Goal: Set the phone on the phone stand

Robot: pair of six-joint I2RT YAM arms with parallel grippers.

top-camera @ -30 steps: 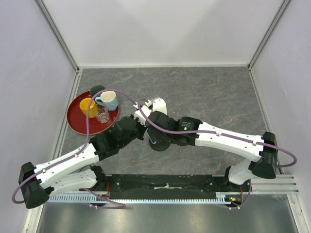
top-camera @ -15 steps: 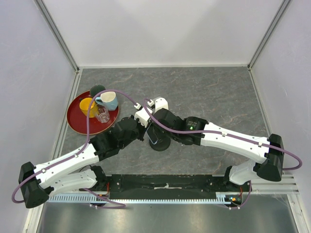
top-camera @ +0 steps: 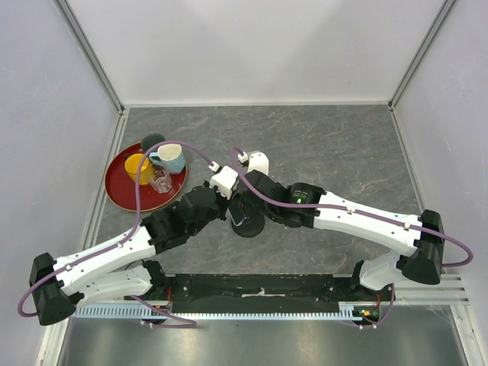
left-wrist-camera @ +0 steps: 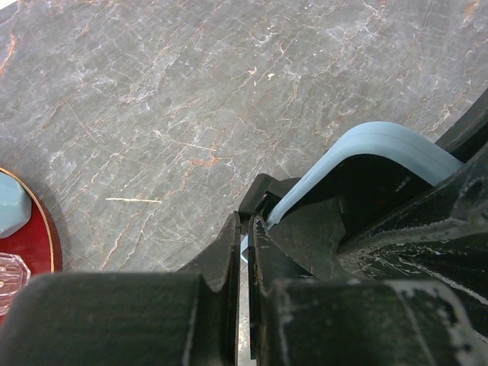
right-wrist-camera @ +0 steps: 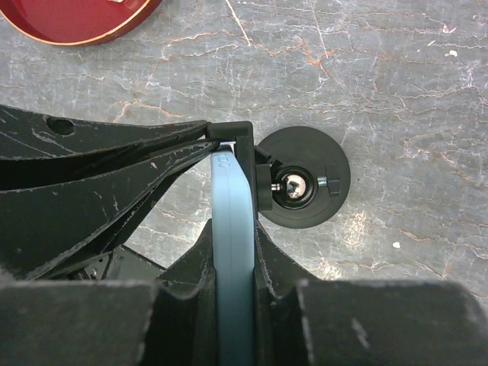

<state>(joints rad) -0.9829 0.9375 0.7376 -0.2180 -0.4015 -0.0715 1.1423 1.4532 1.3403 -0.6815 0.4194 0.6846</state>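
Observation:
The stand's clamp hooks the phone's far end, so my right gripper should next slide to the right in the top view over the open tabletop and then release the phone [right-wrist-camera: 231, 183].
The phone [right-wrist-camera: 231, 183], in a light blue case, is seen edge-on in the right wrist view. My right gripper [right-wrist-camera: 233, 229] is shut on it and holds it upright against the phone stand's clamp [right-wrist-camera: 242, 137]. The stand's round black base [right-wrist-camera: 305, 183] sits on the table just beside it. In the left wrist view the case's rounded corner [left-wrist-camera: 366, 145] shows. My left gripper [left-wrist-camera: 245, 229] is closed to a thin slit on the clamp's hooked arm [left-wrist-camera: 263, 191]. In the top view both grippers [top-camera: 229, 207] [top-camera: 244, 206] meet over the stand [top-camera: 252, 226].
A red round tray [top-camera: 116, 191] at the left holds a yellow cup [top-camera: 137, 166], a light blue mug [top-camera: 171, 156], a dark green cup [top-camera: 152, 142] and a clear glass [top-camera: 161, 181]. The tray's rim also shows in both wrist views [left-wrist-camera: 34, 252] [right-wrist-camera: 76, 19]. White walls enclose the table.
The right arm's wrist has shifted slightly to the right and back. Both grippers have stayed together at the stand, with the phone still held.

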